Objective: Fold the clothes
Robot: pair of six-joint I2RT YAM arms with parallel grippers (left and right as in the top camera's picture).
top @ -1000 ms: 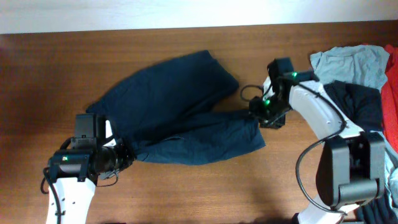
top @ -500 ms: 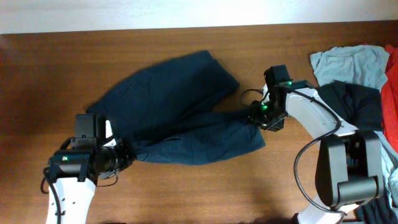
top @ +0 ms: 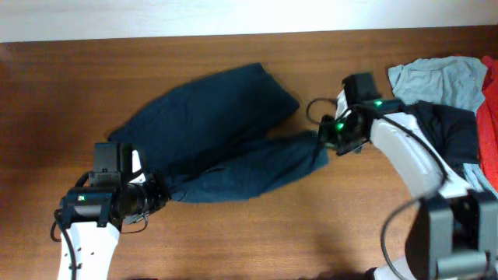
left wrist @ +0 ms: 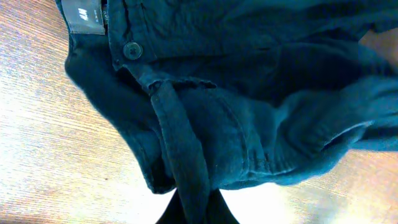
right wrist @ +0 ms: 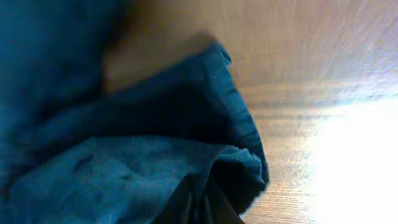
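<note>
Both legs lie apart, so the right gripper will carry the hem outward and to the left in the overhead view, onto the far leg's end (top: 274, 89), and let it go.
The clothes, dark navy shorts (top: 218, 132), lie spread across the middle of the wooden table. My left gripper (top: 159, 196) is shut on the waistband at the lower left; the left wrist view shows a band of the shorts (left wrist: 186, 155) running down between the dark fingers (left wrist: 217, 214), with the button (left wrist: 132, 50) above. My right gripper (top: 325, 140) is shut on the hem of the right leg, lifting it a little. In the right wrist view the bunched hem (right wrist: 217, 162) sits pinched at the fingertips (right wrist: 186, 208).
A pile of other garments lies at the right edge: a pale blue shirt (top: 440, 78), a black garment (top: 451, 128) and something red (top: 489, 117). Bare wooden table (top: 257, 241) runs along the front and left.
My right gripper has shut on the right leg's hem and pulled it up and slightly right, narrowing that leg. The left gripper has stayed put on the waistband.
</note>
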